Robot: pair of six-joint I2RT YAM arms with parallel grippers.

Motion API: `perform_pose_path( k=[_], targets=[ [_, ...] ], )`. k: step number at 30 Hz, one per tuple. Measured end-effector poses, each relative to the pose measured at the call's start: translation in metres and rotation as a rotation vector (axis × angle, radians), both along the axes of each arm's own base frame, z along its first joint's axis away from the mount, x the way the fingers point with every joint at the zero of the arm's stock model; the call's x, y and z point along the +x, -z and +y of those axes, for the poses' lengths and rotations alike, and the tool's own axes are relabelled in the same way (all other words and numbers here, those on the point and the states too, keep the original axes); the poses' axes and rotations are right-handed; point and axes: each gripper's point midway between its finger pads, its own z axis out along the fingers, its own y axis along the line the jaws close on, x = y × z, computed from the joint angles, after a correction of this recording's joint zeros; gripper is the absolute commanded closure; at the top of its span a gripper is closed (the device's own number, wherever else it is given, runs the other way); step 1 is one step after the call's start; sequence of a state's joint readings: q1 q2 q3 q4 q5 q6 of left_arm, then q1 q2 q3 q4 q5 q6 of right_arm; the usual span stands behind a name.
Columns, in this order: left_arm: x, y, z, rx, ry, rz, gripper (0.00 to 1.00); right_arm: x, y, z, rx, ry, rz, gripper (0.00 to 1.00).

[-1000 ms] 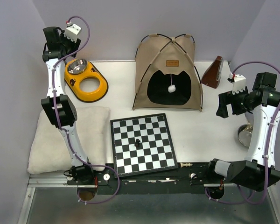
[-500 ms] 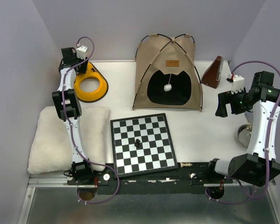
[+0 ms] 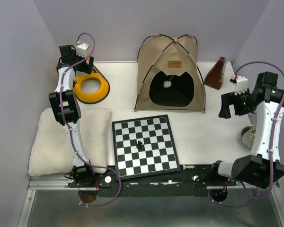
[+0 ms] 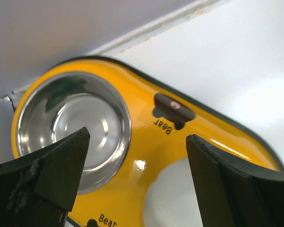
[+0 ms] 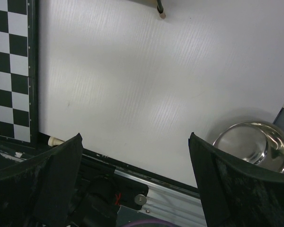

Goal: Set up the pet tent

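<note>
The open fingers hover over bare table, so next my right gripper should lower down and back toward the loose steel bowl, astride the bowl's rim facing the chessboard [image 5: 216, 139].
The pet tent [image 3: 169, 71] stands upright at the back centre of the table, tan with two crossing black poles, a brown label [image 3: 174, 64] and a black opening. Its white pom-pom [image 3: 167, 84] hangs in the opening. My left gripper [image 3: 78, 66] is open and empty at the back left, far from the tent, over a yellow pet feeder [image 4: 146, 142]. My right gripper [image 3: 226, 108] is open and empty, right of the tent, above bare table [image 5: 146, 85]. One pole end [image 5: 160, 10] shows at the top of the right wrist view.
The yellow feeder [image 3: 90, 87] holds a steel bowl [image 4: 71, 127]. A chessboard [image 3: 144, 145] with one dark piece lies front centre. A fluffy white cushion [image 3: 61, 139] lies front left. A brown metronome [image 3: 217, 73] stands beside the tent. A loose steel bowl [image 5: 253, 144] sits at the right edge.
My left gripper has come down over the yellow feeder and opened. The pom-pom has swung left. The right arm has barely moved.
</note>
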State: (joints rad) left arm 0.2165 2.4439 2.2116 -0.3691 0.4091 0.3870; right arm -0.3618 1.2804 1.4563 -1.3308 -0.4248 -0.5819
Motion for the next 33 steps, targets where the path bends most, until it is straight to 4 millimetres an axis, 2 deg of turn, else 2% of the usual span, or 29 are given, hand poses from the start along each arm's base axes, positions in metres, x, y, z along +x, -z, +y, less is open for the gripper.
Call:
perform_pose_path(
  k=[2, 6, 7, 9, 10, 13, 15, 17, 21, 24, 29, 33],
  targets=[
    [-0.007, -0.028, -0.012, -0.041, 0.035, -0.027, 0.01, -0.001, -0.001, -0.001, -0.01, 0.0, -0.003, 0.0],
    [-0.025, -0.117, -0.033, -0.096, 0.101, -0.142, 0.01, -0.009, 0.001, -0.011, -0.058, 0.017, -0.005, 0.0],
    [-0.037, -0.151, -0.039, -0.095, 0.117, -0.19, 0.01, -0.018, 0.007, -0.017, -0.088, 0.024, 0.009, 0.0],
    [-0.06, -0.192, -0.049, -0.106, 0.141, -0.242, 0.01, -0.027, 0.012, -0.028, -0.106, 0.058, 0.024, 0.0],
    [-0.079, -0.212, -0.057, -0.116, 0.157, -0.265, 0.01, -0.034, 0.018, -0.036, -0.118, 0.082, 0.04, 0.01],
    [-0.13, -0.241, -0.078, -0.144, 0.201, -0.291, 0.01, -0.06, 0.044, -0.061, -0.151, 0.161, 0.125, 0.01],
    [-0.165, -0.245, -0.096, -0.155, 0.231, -0.285, 0.01, -0.074, 0.063, -0.074, -0.172, 0.19, 0.179, 0.01],
    [-0.187, -0.241, -0.113, -0.167, 0.265, -0.266, 0.01, -0.084, 0.083, -0.082, -0.191, 0.189, 0.22, 0.01],
    [-0.22, -0.224, -0.15, -0.189, 0.334, -0.207, 0.01, -0.091, 0.118, -0.093, -0.231, 0.159, 0.257, 0.02],
    [-0.238, -0.219, -0.174, -0.2, 0.376, -0.185, 0.01, -0.091, 0.147, -0.102, -0.255, 0.141, 0.283, 0.03],
    [-0.261, -0.236, -0.186, -0.206, 0.395, -0.215, 0.01, -0.078, 0.175, -0.126, -0.319, 0.126, 0.294, 0.1],
    [-0.277, -0.248, -0.185, -0.199, 0.386, -0.252, 0.01, -0.062, 0.182, -0.145, -0.374, 0.12, 0.261, 0.32]
  ],
)
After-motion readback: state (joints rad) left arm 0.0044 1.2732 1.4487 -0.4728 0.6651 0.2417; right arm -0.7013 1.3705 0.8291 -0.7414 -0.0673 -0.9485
